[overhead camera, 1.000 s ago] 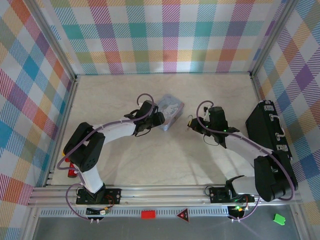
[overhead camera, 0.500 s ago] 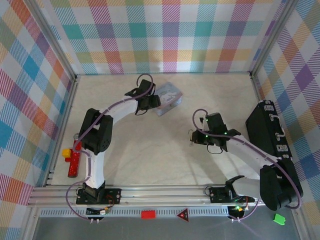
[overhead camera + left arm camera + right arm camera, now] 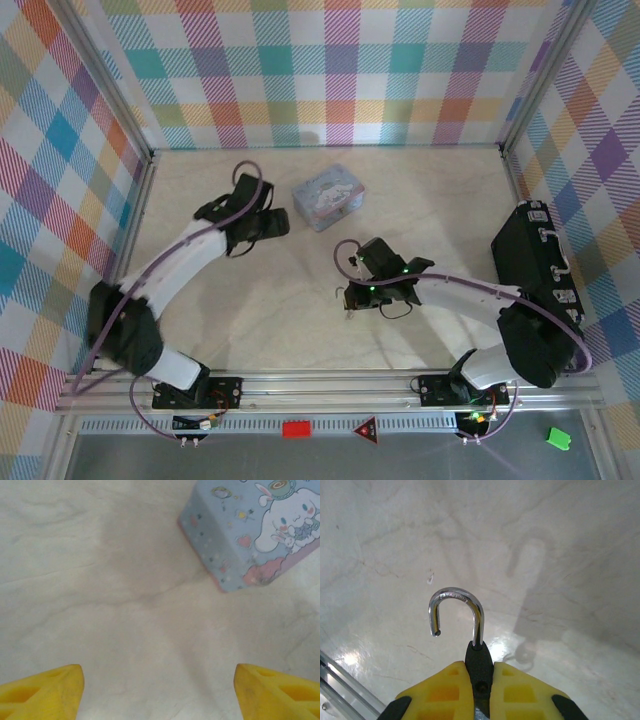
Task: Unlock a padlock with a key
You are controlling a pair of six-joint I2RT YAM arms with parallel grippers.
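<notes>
The padlock (image 3: pixel 479 660) goes down onto the tabletop beneath it next, as my right gripper lowers it first and then opens.
My right gripper (image 3: pixel 480 680) is shut on the padlock (image 3: pixel 479 660), clamping its small black body between the yellow fingers. The silver shackle (image 3: pixel 455 597) sticks out ahead, swung open with its free end in the air, just above the tabletop. From above, that gripper (image 3: pixel 352 297) hovers over the middle of the table. My left gripper (image 3: pixel 159 690) is open, nothing between its yellow fingertips (image 3: pixel 45 690), and sits left of the pale blue cartoon tin (image 3: pixel 250 535). In the top view it (image 3: pixel 280 222) is apart from the tin (image 3: pixel 329 197). The key is out of view.
A black case (image 3: pixel 535 255) lies along the right wall. Plaid walls close off the left, back and right sides. An aluminium rail (image 3: pixel 330 385) runs along the near edge by the arm bases.
The left gripper has drawn back to the left, away from the tin, and its jaws have spread wider. The right gripper has carried the padlock left and nearer.
</notes>
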